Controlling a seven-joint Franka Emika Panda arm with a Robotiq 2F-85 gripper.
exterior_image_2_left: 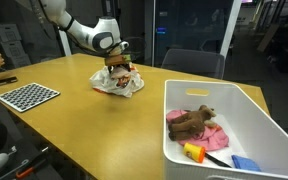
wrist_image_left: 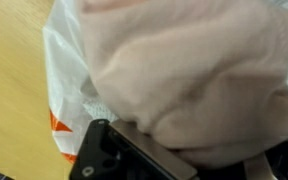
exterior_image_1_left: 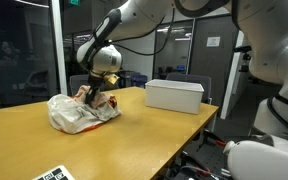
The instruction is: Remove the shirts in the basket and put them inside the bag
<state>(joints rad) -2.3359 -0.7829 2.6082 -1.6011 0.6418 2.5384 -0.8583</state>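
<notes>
My gripper moves down farther into the bag's opening (exterior_image_1_left: 92, 103) directly below it and releases the cloth next, because the pale pink shirt still bulges above the plastic.
A white plastic bag (exterior_image_1_left: 72, 116) with orange print lies on the wooden table, seen in both exterior views (exterior_image_2_left: 124, 86). My gripper (exterior_image_1_left: 94, 92) is lowered into the bag's mouth (exterior_image_2_left: 117, 68). In the wrist view a pale pink shirt (wrist_image_left: 184, 70) fills the frame and bulges between my fingers (wrist_image_left: 199, 160), with the bag (wrist_image_left: 64, 80) around it. The gripper looks shut on this shirt. The white basket (exterior_image_1_left: 174, 97) stands apart on the table (exterior_image_2_left: 224, 97). It holds a brown stuffed toy (exterior_image_2_left: 189, 122) and a pink cloth (exterior_image_2_left: 214, 137).
A yellow item (exterior_image_2_left: 194, 152) and a blue item (exterior_image_2_left: 246, 162) also lie in the basket. A checkerboard sheet (exterior_image_2_left: 26, 96) lies near the table edge. A chair (exterior_image_2_left: 194, 62) stands behind the table. A glass wall (exterior_image_1_left: 24, 50) is behind the bag.
</notes>
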